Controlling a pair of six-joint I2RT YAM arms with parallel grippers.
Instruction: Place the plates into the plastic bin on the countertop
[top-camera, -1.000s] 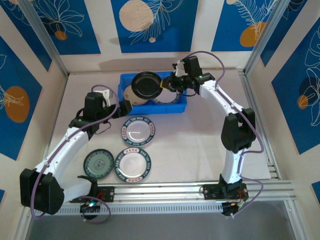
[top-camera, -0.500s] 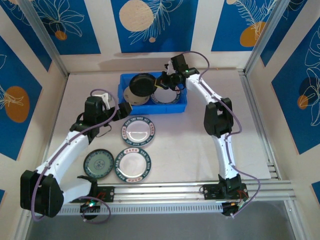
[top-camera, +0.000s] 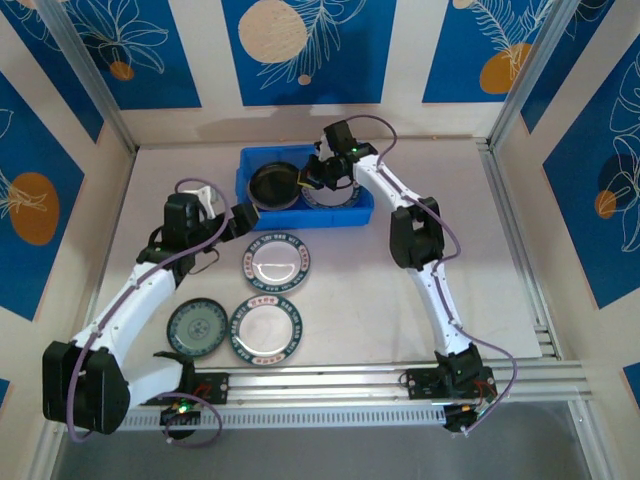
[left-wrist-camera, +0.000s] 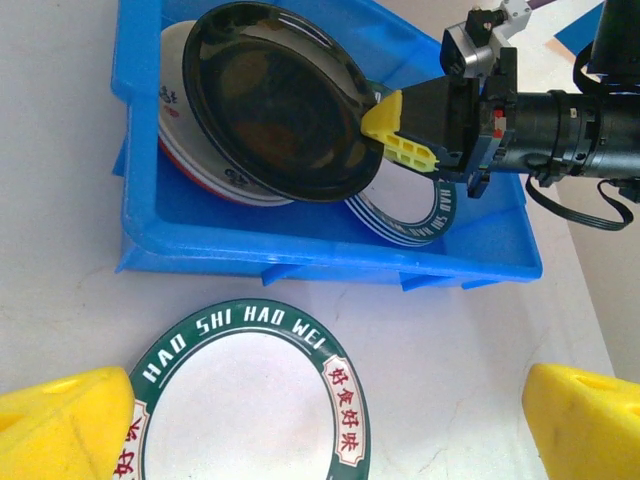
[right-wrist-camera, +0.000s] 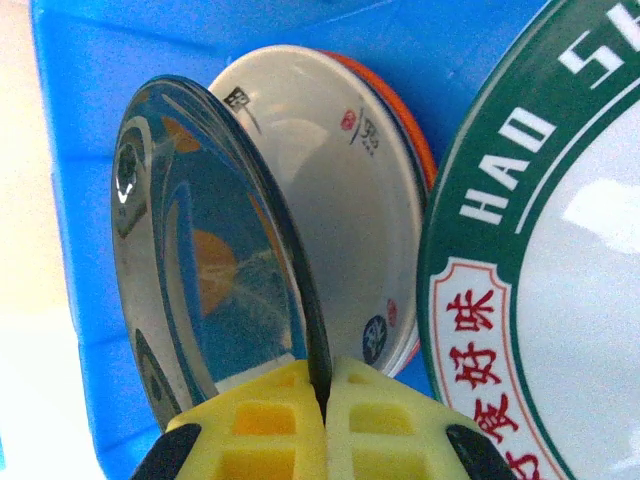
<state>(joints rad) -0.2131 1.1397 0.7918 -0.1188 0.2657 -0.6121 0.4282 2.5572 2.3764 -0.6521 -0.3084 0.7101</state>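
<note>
I will move my right gripper down toward the cream plate (right-wrist-camera: 330, 180) next and let go of the black plate's rim there, because the cream plate is stacked in the bin below my gripper.
The blue plastic bin (top-camera: 262, 158) stands at the back of the countertop (top-camera: 400, 290). My right gripper (top-camera: 305, 178) is shut on the rim of a glossy black plate (top-camera: 273, 185), holding it tilted over a cream plate (right-wrist-camera: 330, 180) stacked in the bin's left half. The same grip shows at the right gripper (right-wrist-camera: 325, 390) on the black plate (right-wrist-camera: 200, 270). A green-rimmed white plate (left-wrist-camera: 410, 210) lies in the bin's right half. My left gripper (top-camera: 248, 213) hangs open just in front of the bin, above another green-rimmed plate (left-wrist-camera: 250, 400).
On the countertop lie two green-rimmed white plates (top-camera: 277, 262) (top-camera: 266, 328) and a dark green plate (top-camera: 197, 328). An aluminium rail (top-camera: 330, 380) runs along the near edge. Blue-patterned walls and metal posts close in the back and sides.
My right gripper has carried the black plate leftward and lower, from the bin's middle to over the stack in its left half. The left arm has shifted slightly.
</note>
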